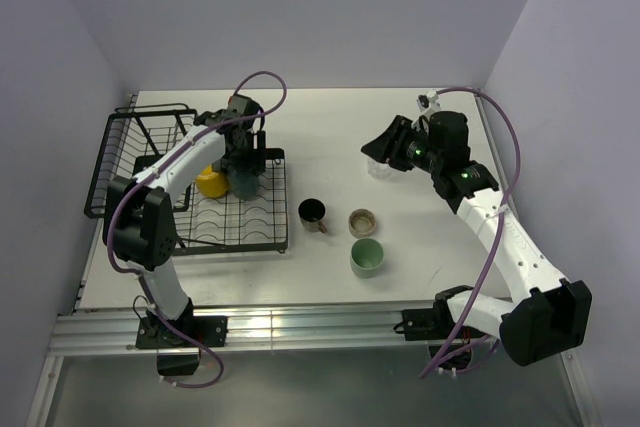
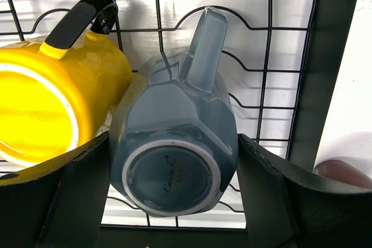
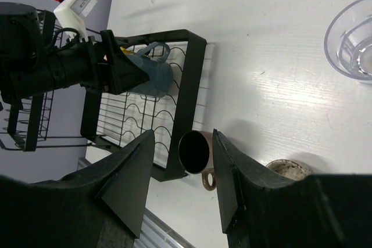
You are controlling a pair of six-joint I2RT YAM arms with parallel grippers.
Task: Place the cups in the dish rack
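The clear glass stands with its opening up and its rim free. Next my right gripper will tip downward and go down to close on the glass rim's rack-side edge (image 1: 369, 163) (image 3: 326, 46).
The black wire dish rack (image 1: 262, 245) lies at the left. On its flat grid a yellow mug (image 1: 209, 183) rests on its side. Next to it stands a tilted grey mug (image 2: 174, 143), base towards the left wrist camera and handle up. My left gripper (image 2: 173, 137) is shut on it, one finger against each side. The black mug (image 1: 313, 213), the beige-brown cup (image 1: 362, 221) and the pale green tumbler (image 1: 367, 256) stand on the table right of the rack. My right gripper (image 1: 380, 150) hangs open and empty high above the table, off to the side of the clear glass (image 3: 354, 45).
The rack's raised basket section (image 1: 135, 152) stands at the far left. Purple walls close in the table on three sides. The rack's black frame (image 2: 325, 56) runs just right of the grey mug.
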